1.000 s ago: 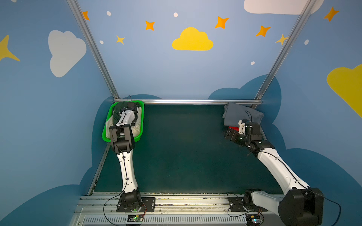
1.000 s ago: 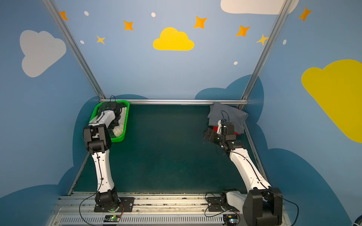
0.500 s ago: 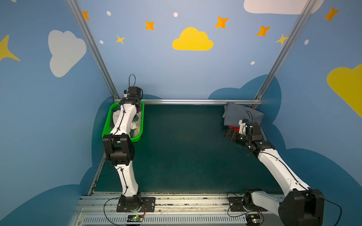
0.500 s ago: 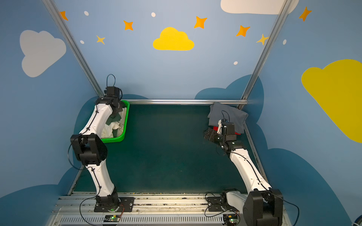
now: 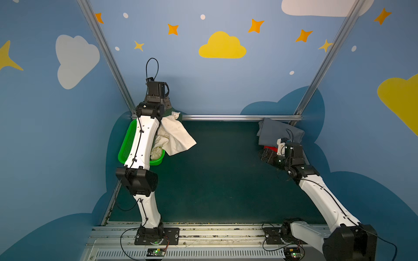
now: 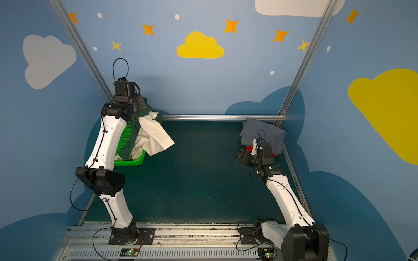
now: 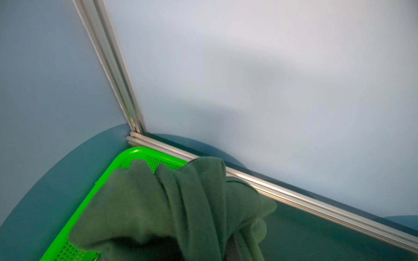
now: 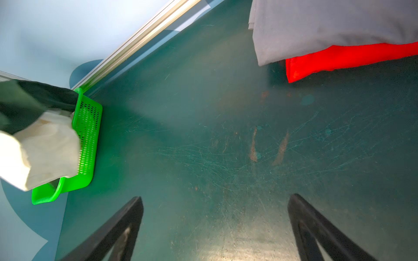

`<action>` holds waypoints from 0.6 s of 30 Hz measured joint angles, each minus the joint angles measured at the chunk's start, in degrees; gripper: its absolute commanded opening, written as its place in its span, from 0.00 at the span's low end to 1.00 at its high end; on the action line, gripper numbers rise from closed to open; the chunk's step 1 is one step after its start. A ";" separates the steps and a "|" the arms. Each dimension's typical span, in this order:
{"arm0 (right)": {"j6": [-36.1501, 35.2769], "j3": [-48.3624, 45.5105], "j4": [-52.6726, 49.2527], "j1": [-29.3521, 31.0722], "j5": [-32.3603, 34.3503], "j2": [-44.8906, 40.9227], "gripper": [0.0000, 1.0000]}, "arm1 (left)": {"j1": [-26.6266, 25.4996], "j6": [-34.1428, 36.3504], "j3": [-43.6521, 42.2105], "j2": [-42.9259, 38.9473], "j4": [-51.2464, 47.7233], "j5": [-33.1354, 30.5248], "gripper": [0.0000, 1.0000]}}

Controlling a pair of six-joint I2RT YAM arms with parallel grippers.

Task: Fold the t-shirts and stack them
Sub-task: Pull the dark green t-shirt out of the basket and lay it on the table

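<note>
The mat between the basket and the grey t-shirt (image 5: 276, 133) is clear, so the robot's left gripper will next swing away from the basket toward the grey t-shirt and let go of the dark green t-shirt over the mat.
My left gripper (image 5: 167, 103) is raised high above the basket's far end, shut on the dark green t-shirt (image 7: 181, 203), whose folds hide the jaws in the left wrist view. This shirt (image 6: 133, 135) hangs down into the basket. A cream-white t-shirt (image 5: 176, 137) (image 6: 156, 137) hangs with it, spilling over the basket's right rim; whether it is pinched too I cannot tell. At the back right a folded grey t-shirt (image 5: 276, 133) (image 8: 328, 22) lies on a red one (image 8: 339, 58). My right gripper (image 8: 216, 197) (image 5: 265, 156) stands open and empty just in front of that stack.
The bright green perforated basket (image 5: 126, 146) (image 8: 88, 135) stands in the back left corner against the aluminium rail (image 5: 237, 117). The dark teal mat (image 5: 226, 169) covers the table between the arms. Blue walls close in the left, back and right sides.
The left arm has risen from inside the basket to well above it, lifting the dark green shirt and dragging the cream-white one up and over the rim. The right arm has barely moved.
</note>
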 measured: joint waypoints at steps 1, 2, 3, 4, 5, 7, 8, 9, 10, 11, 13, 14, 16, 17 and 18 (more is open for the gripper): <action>0.02 -0.28 0.07 0.00 -0.02 -0.04 0.98 | 0.61 -0.15 -0.37 0.85 -0.57 -0.24 0.04; 0.04 -0.52 0.13 0.00 -0.07 -0.04 0.98 | 1.25 -0.28 -0.61 1.57 -1.22 -0.28 0.04; 0.11 -0.79 0.26 0.00 -0.20 -0.04 0.98 | 1.90 -0.44 -0.70 2.05 -1.77 -0.24 0.04; 0.17 -1.05 0.33 0.00 -0.35 -0.04 0.98 | 2.51 -0.57 -0.70 2.45 -2.10 -0.26 0.04; 0.24 -1.22 0.33 0.00 -0.50 -0.04 0.98 | 2.99 -0.68 -0.55 2.58 -2.40 -0.26 0.08; 0.44 -1.46 0.61 0.02 -1.05 0.04 0.98 | 3.93 -0.87 1.49 3.21 -3.69 -0.24 0.11; 0.61 -1.53 0.81 0.07 -1.29 0.15 0.98 | 4.24 -0.85 3.02 3.58 -4.35 -0.07 0.13; 0.70 -1.64 1.14 0.07 -1.51 0.24 0.97 | 4.48 -0.85 4.74 4.00 -4.87 0.39 0.13; 0.92 -1.70 1.31 0.09 -1.68 0.33 0.98 | 4.61 -0.83 6.84 4.55 -5.53 0.94 0.10; 1.11 -1.86 1.55 0.15 -1.95 0.35 0.98 | 4.68 -0.85 8.74 5.01 -6.10 1.66 0.04; 1.46 -2.08 1.86 0.24 -2.38 0.35 0.98 | 4.55 -0.85 11.98 5.84 -7.15 3.28 0.04; 1.51 -2.16 1.99 0.26 -2.54 0.35 0.98 | 4.42 -0.85 12.90 6.01 -7.58 4.11 0.04; 1.53 -2.32 2.23 0.31 -2.71 0.35 0.97 | 4.07 -0.85 13.44 6.05 -8.24 6.32 0.04; 1.51 -2.38 2.40 0.33 -2.80 0.35 0.98 | 3.80 -0.92 13.46 6.05 -8.50 7.76 0.04; 1.51 -2.47 2.54 0.33 -2.82 0.35 0.98 | 3.50 -1.09 13.46 6.05 -8.68 9.49 0.04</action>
